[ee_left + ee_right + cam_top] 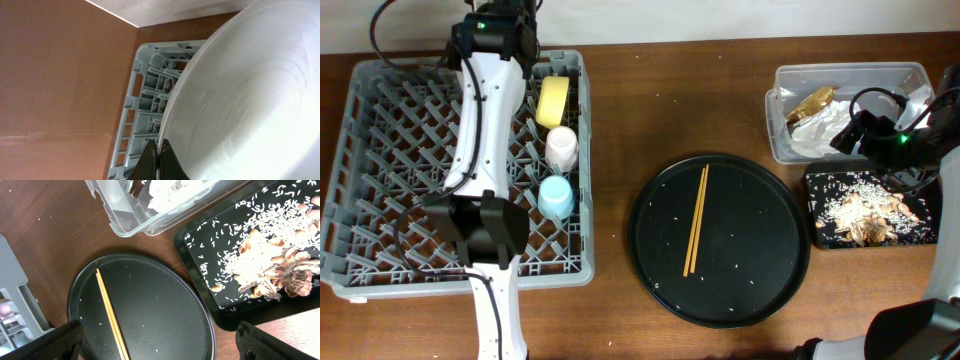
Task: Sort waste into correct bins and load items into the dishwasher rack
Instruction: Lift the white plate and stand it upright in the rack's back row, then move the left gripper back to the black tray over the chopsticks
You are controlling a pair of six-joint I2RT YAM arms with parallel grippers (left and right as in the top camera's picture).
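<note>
The rack (390, 150) slots beside the yellow bowl are empty, so the robot's left gripper should next move down and toward the yellow bowl to release the plate on edge in them.
My left gripper (159, 150) is shut on the rim of the white round plate (250, 100), held on edge over the far side of the grey dishwasher rack (150, 95). In the overhead view the arm hides the plate. In the rack (390, 150) sit a yellow bowl (553, 100), a pink cup (561, 147) and a light-blue cup (557, 196). The wooden chopsticks (696, 218) lie on the round black tray (750, 230). My right gripper (160, 345) is open and empty, above where the clear tub meets the shallow black tray at the far right.
The clear tub (850, 68) at the far right holds the white napkin (825, 135) and the golden wrapper (812, 103). In front of it the shallow black tray (815, 235) holds food scraps (865, 210). Stray rice grains dot the round tray (160, 305).
</note>
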